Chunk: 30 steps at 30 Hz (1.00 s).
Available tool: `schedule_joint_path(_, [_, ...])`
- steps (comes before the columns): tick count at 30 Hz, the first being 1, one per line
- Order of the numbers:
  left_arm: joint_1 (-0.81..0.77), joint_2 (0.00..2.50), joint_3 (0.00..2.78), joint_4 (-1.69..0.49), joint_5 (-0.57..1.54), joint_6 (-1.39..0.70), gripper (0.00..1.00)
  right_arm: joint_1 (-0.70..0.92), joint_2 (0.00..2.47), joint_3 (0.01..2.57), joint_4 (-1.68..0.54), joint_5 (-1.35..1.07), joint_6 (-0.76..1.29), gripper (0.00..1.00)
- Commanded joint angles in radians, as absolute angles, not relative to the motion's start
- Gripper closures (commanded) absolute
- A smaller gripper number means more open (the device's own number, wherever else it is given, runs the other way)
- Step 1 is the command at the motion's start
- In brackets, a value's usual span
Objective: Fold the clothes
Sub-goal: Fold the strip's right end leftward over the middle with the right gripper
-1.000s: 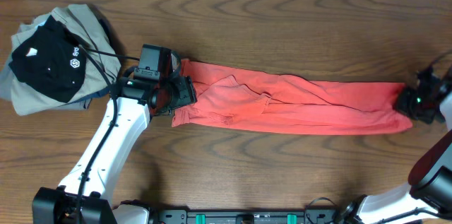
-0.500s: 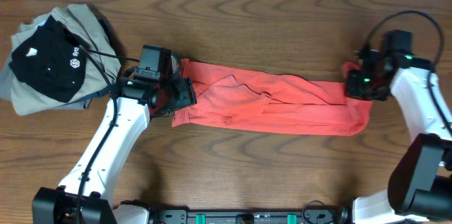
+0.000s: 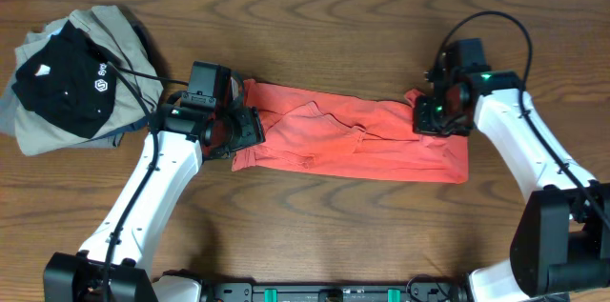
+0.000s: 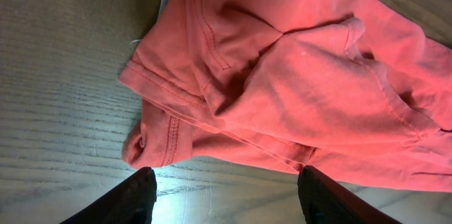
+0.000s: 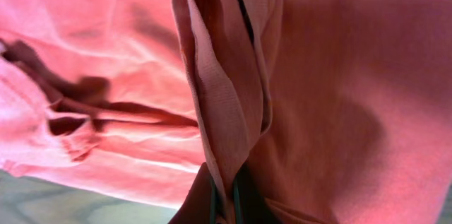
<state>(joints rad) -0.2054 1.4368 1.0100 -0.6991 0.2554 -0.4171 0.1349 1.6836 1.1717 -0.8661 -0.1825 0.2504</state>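
My right gripper should next go left in the overhead view, toward the garment's middle [image 3: 379, 140] [image 5: 152, 128], and let go of the garment's doubled end, because that end is still standing upright.
A long red garment [image 3: 353, 140] lies across the middle of the table. My right gripper [image 3: 426, 114] is shut on its right end [image 5: 226, 111] and holds that end doubled over the rest of the cloth. My left gripper [image 3: 246, 129] hovers at the garment's left end, open and empty; its two dark fingertips [image 4: 219, 199] frame the bare table just below the hemmed edge [image 4: 169, 111].
A pile of folded clothes, black [image 3: 67, 78] on khaki [image 3: 105, 30], sits at the far left of the wooden table [image 3: 315, 226]. A black cable runs from the pile's side to the left arm [image 3: 143, 197].
My right gripper has carried the garment's right end leftward from the table's right edge, folding it over the garment. The left arm has not moved.
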Motion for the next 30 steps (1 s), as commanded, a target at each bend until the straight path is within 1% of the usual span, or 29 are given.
schedule_joint_path(1, [-0.202, 1.439, 1.018, -0.703, 0.246, -0.403, 0.34, 0.176, 1.688, 1.18, -0.865, -0.18, 0.311, 0.99])
schedule_joint_path(13, [-0.202, 1.439, 1.018, -0.708, 0.246, -0.4, 0.34, 0.271, 1.689, 1.18, -0.864, -0.197, 0.321, 0.98])
schedule_joint_path(14, [-0.202, 1.439, 1.018, -0.71, 0.246, -0.4, 0.34, 0.278, 1.689, 1.18, -0.863, -0.207, 0.321, 0.96])
schedule_joint_path(15, [-0.202, 1.439, 1.018, -0.71, 0.246, -0.4, 0.34, 0.285, 1.689, 1.18, -0.858, -0.215, 0.32, 0.91])
schedule_joint_path(17, [-0.202, 1.439, 1.018, -0.711, 0.246, -0.4, 0.34, 0.297, 1.689, 1.18, -0.842, -0.215, 0.32, 0.73])
schedule_joint_path(18, [-0.202, 1.439, 1.017, -0.711, 0.246, -0.4, 0.34, 0.302, 1.689, 1.18, -0.838, -0.215, 0.321, 0.69])
schedule_joint_path(23, [-0.202, 1.439, 1.017, -0.718, 0.246, -0.4, 0.34, 0.307, 1.689, 1.18, -0.837, -0.215, 0.321, 0.71])
schedule_joint_path(27, [-0.202, 1.439, 1.017, -0.718, 0.246, -0.4, 0.34, 0.303, 1.689, 1.18, -0.838, -0.197, 0.318, 0.77])
schedule_joint_path(28, [-0.202, 1.439, 1.017, -0.718, 0.246, -0.4, 0.33, 0.299, 1.689, 1.18, -0.839, -0.183, 0.318, 0.78])
schedule_joint_path(30, [-0.202, 1.439, 1.017, -0.718, 0.241, -0.384, 0.29, 0.287, 1.689, 1.18, -0.846, -0.152, 0.318, 0.79])
